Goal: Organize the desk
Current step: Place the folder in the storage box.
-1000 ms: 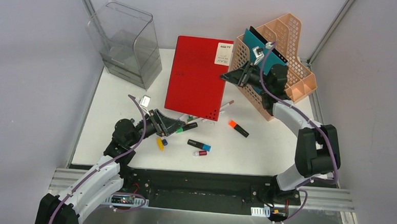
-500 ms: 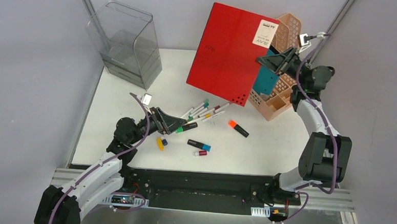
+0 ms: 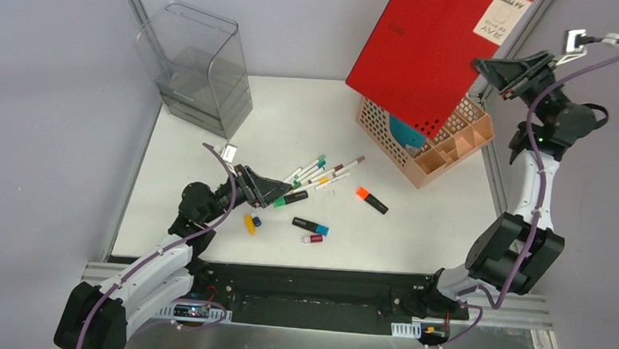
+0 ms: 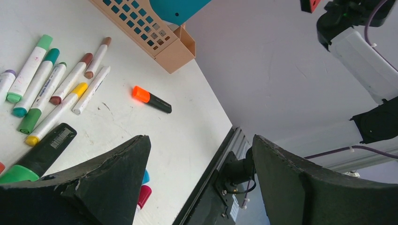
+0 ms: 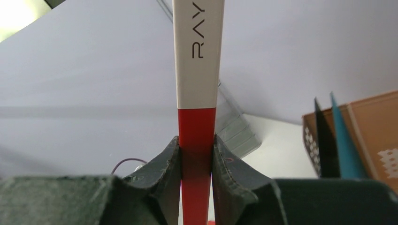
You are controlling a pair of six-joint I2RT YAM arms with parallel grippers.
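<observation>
My right gripper turns and lowers the red folder (image 3: 433, 45) into the peach organizer (image 3: 459, 123) beside the teal folder next to release it, since the organizer stands below the gripper.
The desk (image 3: 415, 228) is a white tabletop strewn with pens. My right gripper (image 3: 488, 70) is shut on the edge of a red folder (image 3: 433, 45) and holds it high in the air, tilted over the peach mesh file organizer (image 3: 452, 146). The right wrist view shows the red folder's spine (image 5: 197, 131) pinched between both fingers of that gripper (image 5: 197, 145). My left gripper (image 3: 277, 190) hovers low over the desk (image 4: 187, 126) beside a green-capped black marker (image 3: 291, 197). It stands open (image 4: 201, 138) with nothing between its fingers.
A teal folder (image 3: 408, 136) stands in the organizer. Several markers (image 3: 322, 171) lie mid-desk, with an orange-capped highlighter (image 3: 371, 199), a yellow marker (image 3: 249, 223), a black-and-blue pen (image 3: 310, 225) and a small red one (image 3: 312, 239). A clear grey bin (image 3: 196, 69) stands back left.
My right arm has lifted the red folder off the desk and swung it up and to the right, above the organizer, uncovering the markers. The left arm has barely moved.
</observation>
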